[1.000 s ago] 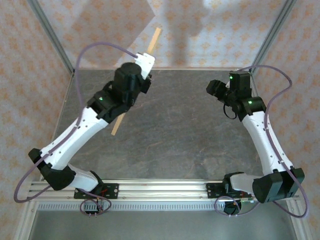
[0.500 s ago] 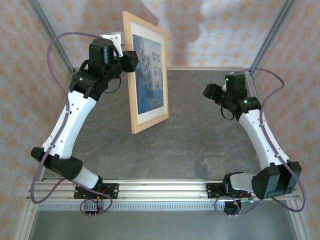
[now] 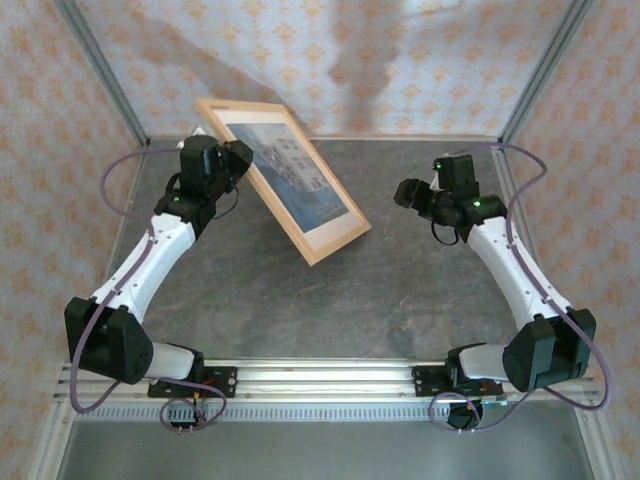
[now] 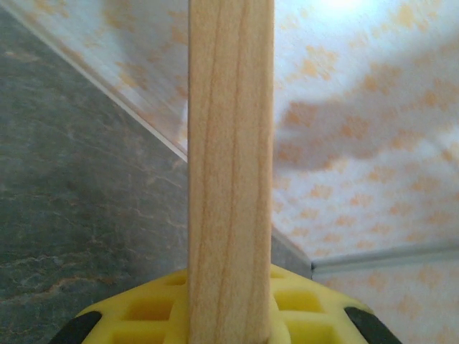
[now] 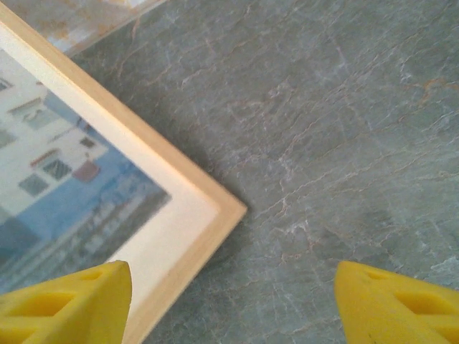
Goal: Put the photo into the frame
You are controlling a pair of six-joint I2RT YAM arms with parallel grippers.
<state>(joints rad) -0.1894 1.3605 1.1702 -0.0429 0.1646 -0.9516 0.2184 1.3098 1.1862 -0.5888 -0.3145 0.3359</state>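
My left gripper brings the frame's side back and down to the bare tabletop next and releases it there, because the frame still hangs tilted.
The frame (image 3: 340,243), of light wood, hangs tilted over the back left of the table with its face up. The photo (image 3: 290,175) of a pale building above blue walls sits inside it behind a cream border. My left gripper (image 3: 232,158) is shut on the frame's left side. In the left wrist view the wood strip (image 4: 231,179) runs upright between the yellow fingers (image 4: 143,315). My right gripper (image 3: 408,192) stands open to the right of the frame, apart from it. In the right wrist view the frame's corner (image 5: 188,265) and the photo (image 5: 64,193) lie ahead to the left.
The grey stone-patterned table (image 3: 400,300) is bare in front of and to the right of the frame. Patterned walls and metal corner posts (image 3: 530,75) close in the back and sides.
The left arm has swung the frame down from an upright, raised pose to a low tilt with the picture facing up. The right gripper has shifted slightly left toward it.
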